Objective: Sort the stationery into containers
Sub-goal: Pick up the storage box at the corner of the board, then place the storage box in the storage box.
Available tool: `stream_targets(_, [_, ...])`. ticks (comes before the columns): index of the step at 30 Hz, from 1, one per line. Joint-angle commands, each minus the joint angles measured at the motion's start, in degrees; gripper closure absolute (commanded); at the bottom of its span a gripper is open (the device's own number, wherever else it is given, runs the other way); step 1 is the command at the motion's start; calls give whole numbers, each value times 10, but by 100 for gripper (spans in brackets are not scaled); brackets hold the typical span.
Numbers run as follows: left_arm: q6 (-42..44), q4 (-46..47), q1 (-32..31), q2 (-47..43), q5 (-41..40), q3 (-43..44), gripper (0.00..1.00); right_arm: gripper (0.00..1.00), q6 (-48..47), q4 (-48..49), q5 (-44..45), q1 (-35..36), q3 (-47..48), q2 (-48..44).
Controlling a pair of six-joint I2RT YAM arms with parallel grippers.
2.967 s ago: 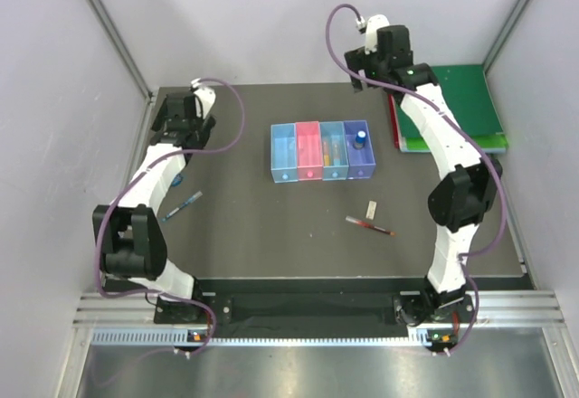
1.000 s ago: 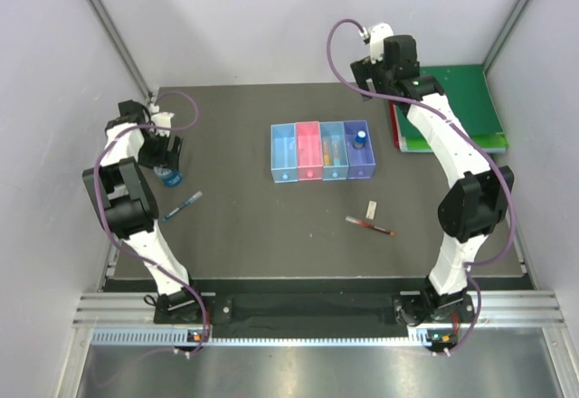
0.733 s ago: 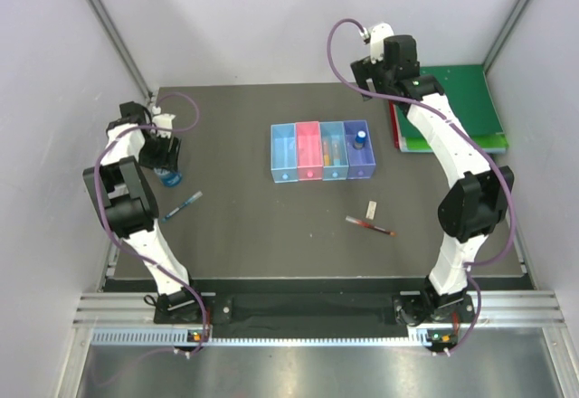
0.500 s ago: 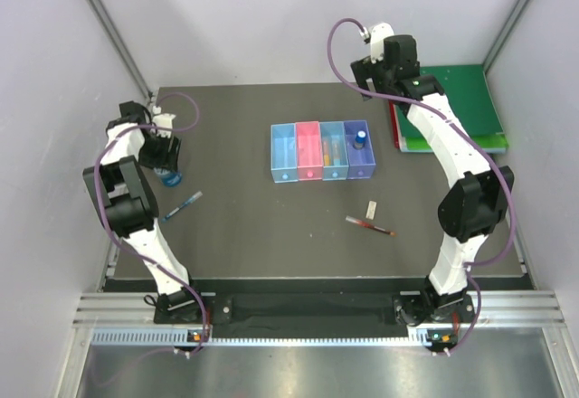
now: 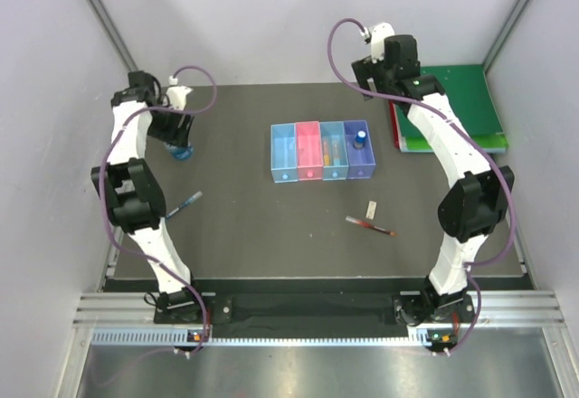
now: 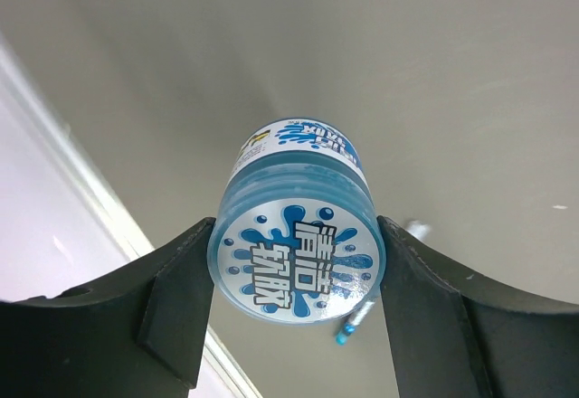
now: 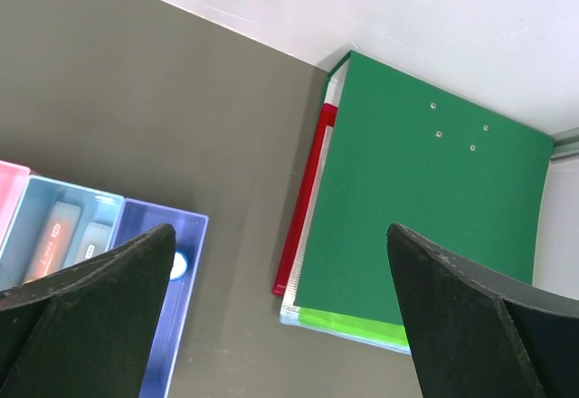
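Note:
I should move my left gripper toward the right in the top view, lower the jar into the blue tray's far end and release it, because that tray is empty.
My left gripper is shut on a round blue tub-like jar with a white-and-blue label. It holds the jar above the table's far left, where the jar also shows in the top view. A blue pen lies near it and shows below the jar in the left wrist view. A red pen and a white eraser lie in front of the blue, pink, light blue and purple trays. A blue-capped bottle stands in the purple tray. My right gripper is open and empty, high above the back.
A large green binder with a red one under it lies at the back right, beside the purple tray. The light blue tray holds an orange stick and a whitish item. Cage walls and posts stand close on the left and right.
My left gripper has risen and moved toward the back and slightly right with the round blue jar in it. The right arm has held still over the last second.

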Motion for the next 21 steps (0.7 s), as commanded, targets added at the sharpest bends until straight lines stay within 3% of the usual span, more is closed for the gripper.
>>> stream_targets(1, [38,-57,-53,-31,28,51,85,0,-13,12,13,-14,29,-6])
stream_targets(13, [47,-121,-199,42,49,244,83,0,-27,14,25,-38,4,-22])
stream_targets(21, [75,-97,-281,82,54,268,81,1,-34,15,33,-46,-5,-30])
